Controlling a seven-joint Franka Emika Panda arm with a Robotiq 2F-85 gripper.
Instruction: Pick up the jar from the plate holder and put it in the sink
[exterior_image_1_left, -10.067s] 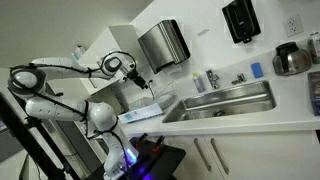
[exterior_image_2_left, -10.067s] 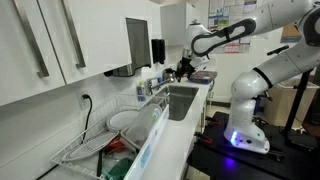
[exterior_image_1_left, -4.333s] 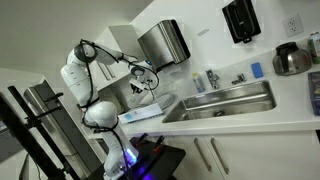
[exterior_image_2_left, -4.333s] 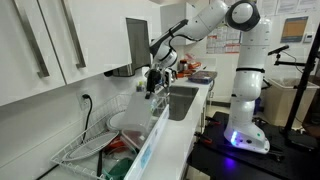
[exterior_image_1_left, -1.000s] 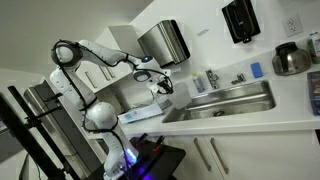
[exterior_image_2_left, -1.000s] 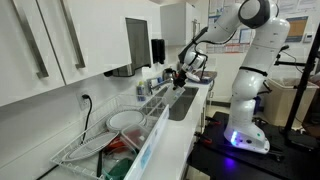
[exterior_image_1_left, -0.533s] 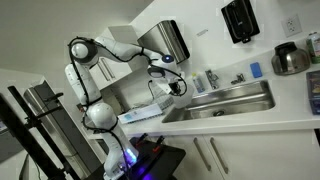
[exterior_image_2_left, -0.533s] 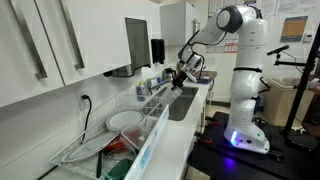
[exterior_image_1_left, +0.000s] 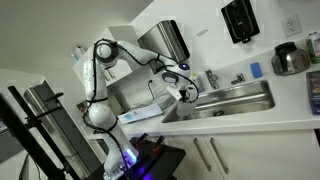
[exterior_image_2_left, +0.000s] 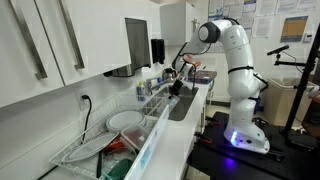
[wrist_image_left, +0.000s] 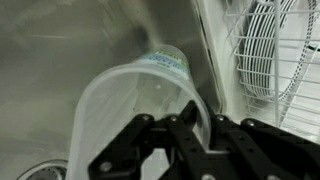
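Note:
My gripper is by the plate holder's white wires, but the jar is already over the steel sink. It needs to go straight down next, before letting go of the jar.
A clear plastic jar (wrist_image_left: 130, 100) hangs tilted, its open mouth toward the wrist camera, over the steel sink (wrist_image_left: 60, 50). My gripper (wrist_image_left: 195, 125) is shut on the jar's rim wall, one finger inside and one outside. In both exterior views the gripper (exterior_image_1_left: 186, 93) (exterior_image_2_left: 178, 80) sits above the end of the sink (exterior_image_1_left: 230, 102) (exterior_image_2_left: 181, 103) closest to the plate holder (exterior_image_1_left: 140, 113) (exterior_image_2_left: 105, 135). White wires of the plate holder (wrist_image_left: 270, 50) show at the right of the wrist view. The jar is plain to see below the gripper in both exterior views.
A chrome faucet (exterior_image_1_left: 240, 77) and a bottle (exterior_image_1_left: 212, 79) stand behind the sink. A steel dispenser box (exterior_image_1_left: 163, 43) hangs on the wall above the gripper. A round pot (exterior_image_1_left: 292, 58) sits far along the counter. The sink drain (wrist_image_left: 45, 170) lies below the jar.
The arm has carried the jar from beside the plate holder toward the sink, and it now hangs lower over the basin's near end. The grip has gone from open to shut.

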